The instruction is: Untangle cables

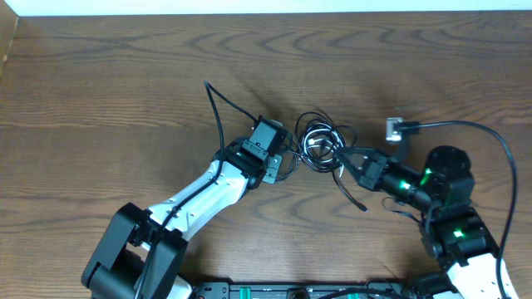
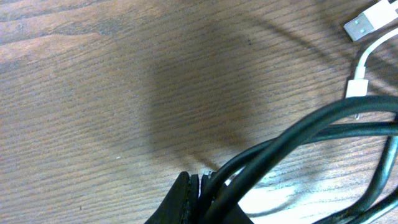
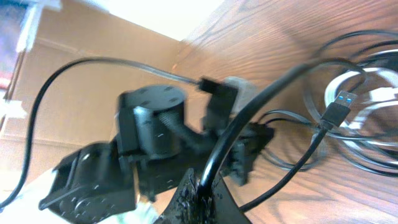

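Note:
My right gripper holds the piece of black cable, and the open tabletop is to its right in the overhead view. It will next move away from the coil and let go of the cable.
The black cable (image 1: 322, 126) lies in a tangled coil at mid-table, with the white cable (image 1: 313, 143) caught inside it. My left gripper (image 1: 288, 163) is at the coil's left edge, shut on black cable strands (image 2: 292, 134) that cross between its fingertips (image 2: 186, 186). The white cable (image 2: 359, 65) and its USB plug (image 2: 365, 25) lie flat on the wood just beyond. From the right side of the coil, my right gripper (image 1: 341, 156) is shut on a black strand (image 3: 249, 118) that arcs up out of its jaws. A black plug with a blue insert (image 3: 339, 109) hangs beside the white cable (image 3: 373, 93).
A loose black cable end (image 1: 361, 205) trails toward the table's front. The right arm's thicker wire (image 1: 490, 137) loops from a small silver connector (image 1: 394, 129). The left arm's wire (image 1: 218, 112) rises behind its wrist. The left arm (image 3: 155, 130) shows in the left part of the right wrist view.

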Tool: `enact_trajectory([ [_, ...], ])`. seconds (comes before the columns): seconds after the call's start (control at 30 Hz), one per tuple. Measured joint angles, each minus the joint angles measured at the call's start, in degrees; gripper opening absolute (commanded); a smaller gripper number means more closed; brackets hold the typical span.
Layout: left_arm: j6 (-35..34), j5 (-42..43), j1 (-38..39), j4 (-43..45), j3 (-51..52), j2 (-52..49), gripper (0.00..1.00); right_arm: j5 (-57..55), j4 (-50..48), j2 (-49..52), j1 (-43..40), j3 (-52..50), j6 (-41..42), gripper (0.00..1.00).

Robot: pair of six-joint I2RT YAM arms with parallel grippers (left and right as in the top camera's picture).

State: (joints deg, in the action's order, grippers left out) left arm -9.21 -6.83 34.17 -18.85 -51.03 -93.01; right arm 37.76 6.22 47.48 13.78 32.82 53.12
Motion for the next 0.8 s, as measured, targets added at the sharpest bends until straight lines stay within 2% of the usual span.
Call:
enact_trajectory([
  [0.13,0.0,0.0,0.0,-0.02,0.0,0.0,0.08,-0.81,7.15,-0.35,-4.68,0.0,-1.9,0.01],
  [0.33,0.0,-0.04,0.0,-0.13,0.0,0.0,0.08,-5.27,15.93,2.08,-7.32,-0.02,-4.37,0.01],
  [0.63,0.0,-1.07,0.0,-0.92,0.0,0.33,0.07,-8.22,15.78,8.79,-7.56,-0.04,-5.88,0.01],
  [0.8,-0.02,-1.49,0.0,-4.68,0.0,5.44,0.07,-8.48,13.7,10.34,-7.56,-0.04,-6.12,0.01],
])
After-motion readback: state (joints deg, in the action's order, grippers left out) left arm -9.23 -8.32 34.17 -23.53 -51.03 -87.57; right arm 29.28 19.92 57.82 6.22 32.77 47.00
